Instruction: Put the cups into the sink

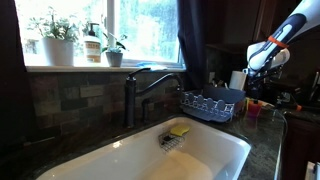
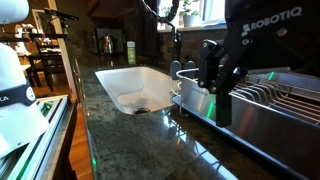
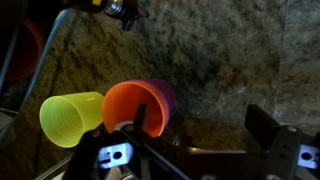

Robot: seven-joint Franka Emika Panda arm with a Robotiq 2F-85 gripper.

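I should next move my gripper down over the orange cup's exposed rim (image 1: 253,105) (image 3: 169,100), with one finger on each side of it, because that rim is already between the open fingers.
Cups stand together on the dark stone counter in the wrist view: a yellow-green cup (image 3: 70,118) and a reddish-orange cup (image 3: 135,108) with magenta-pink around its outside. Their mouths face the camera. My gripper (image 3: 200,130) is open and empty, just above them. One finger is over the reddish-orange cup's mouth and the other is off to the side over bare counter, with one side of the cup's rim between them. In an exterior view the gripper (image 1: 260,66) hangs above the cups (image 1: 253,108), beside the dish rack. The white sink (image 1: 215,150) shows in both exterior views (image 2: 125,80).
A dark faucet (image 1: 130,95) stands behind the sink. A yellow sponge (image 1: 178,130) lies in the sink. A wire dish rack (image 1: 210,103) sits between sink and cups, and shows close in an exterior view (image 2: 275,100). Potted plants (image 1: 60,40) line the windowsill.
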